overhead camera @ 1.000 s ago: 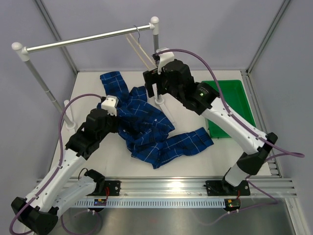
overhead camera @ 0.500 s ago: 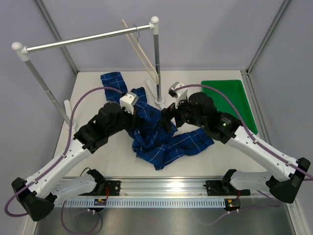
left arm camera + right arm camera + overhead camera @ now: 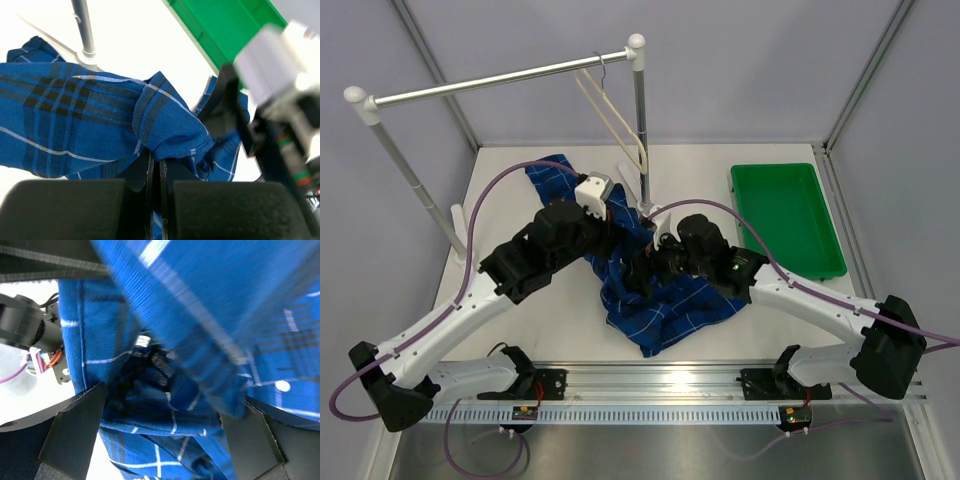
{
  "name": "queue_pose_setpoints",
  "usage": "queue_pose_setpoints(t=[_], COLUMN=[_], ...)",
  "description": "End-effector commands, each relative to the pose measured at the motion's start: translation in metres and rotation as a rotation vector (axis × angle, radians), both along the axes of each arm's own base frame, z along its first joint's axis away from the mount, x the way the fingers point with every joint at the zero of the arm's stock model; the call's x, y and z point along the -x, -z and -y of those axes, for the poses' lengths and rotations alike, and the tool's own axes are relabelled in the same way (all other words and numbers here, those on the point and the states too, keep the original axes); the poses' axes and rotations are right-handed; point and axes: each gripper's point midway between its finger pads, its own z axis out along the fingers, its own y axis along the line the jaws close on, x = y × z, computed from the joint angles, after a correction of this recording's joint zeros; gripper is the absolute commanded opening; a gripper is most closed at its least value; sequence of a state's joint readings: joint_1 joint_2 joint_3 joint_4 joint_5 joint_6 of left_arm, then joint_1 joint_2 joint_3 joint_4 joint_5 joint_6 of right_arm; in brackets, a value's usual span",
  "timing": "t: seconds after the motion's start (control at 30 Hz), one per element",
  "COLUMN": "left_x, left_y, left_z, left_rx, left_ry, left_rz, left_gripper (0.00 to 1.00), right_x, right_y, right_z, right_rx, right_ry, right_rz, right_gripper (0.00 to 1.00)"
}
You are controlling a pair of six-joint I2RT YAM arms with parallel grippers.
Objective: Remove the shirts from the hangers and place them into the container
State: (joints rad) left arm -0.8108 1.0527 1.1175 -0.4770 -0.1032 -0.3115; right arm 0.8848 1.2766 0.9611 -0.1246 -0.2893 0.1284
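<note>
I need to lower my right gripper deeper into the bunched folds of the shirt (image 3: 665, 300) (image 3: 160, 410) and close it, because they are below it, between its spread fingers.
The dark blue checked shirt (image 3: 665, 300) lies crumpled on the table between the two arms, off the hanger. My left gripper (image 3: 623, 222) is shut on a fold of the shirt (image 3: 172, 131), pinched at its fingertips. My right gripper (image 3: 655, 265) is open and pressed down into the cloth, a bunch of shirt (image 3: 160, 410) lying between its spread fingers (image 3: 75, 427). The pale wooden hanger (image 3: 615, 125) hangs bare from the rail. The green container (image 3: 800, 255) sits at the right with no shirt in it; its rim (image 3: 220, 35) also shows in the left wrist view.
The silver rail (image 3: 500, 80) spans the back on two posts. The right post (image 3: 640, 130) and its base (image 3: 89, 51) stand just behind the shirt. The right arm (image 3: 280, 130) crowds close to the left gripper.
The right arm dropped from the hanger down onto the shirt with its gripper wide. The left gripper moved right and back, dragging its fold along. The hanger swung on the rail.
</note>
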Motion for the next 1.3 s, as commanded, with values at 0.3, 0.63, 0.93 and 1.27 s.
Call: queue_pose_setpoints(t=[0.3, 0.63, 0.93, 1.27], left_x=[-0.020, -0.026, -0.046, -0.058], left_y=[-0.049, -0.034, -0.012, -0.021], left_z=[0.003, -0.013, -0.026, -0.019], left_rx=[0.175, 0.114, -0.006, -0.015], left_ry=[-0.129, -0.205, -0.304, -0.333], left_rz=[0.063, 0.077, 0.094, 0.085], left_gripper=[0.00, 0.00, 0.00, 0.00], right_x=[0.006, 0.000, -0.003, -0.009], right_y=[-0.001, 0.008, -0.018, 0.030], right_z=[-0.052, -0.042, 0.006, 0.031], right_rx=[-0.180, -0.141, -0.050, 0.048], right_ry=[-0.056, 0.011, 0.127, 0.266], right_rz=[-0.013, -0.017, 0.079, 0.010], right_gripper=[0.99, 1.00, 1.00, 0.99])
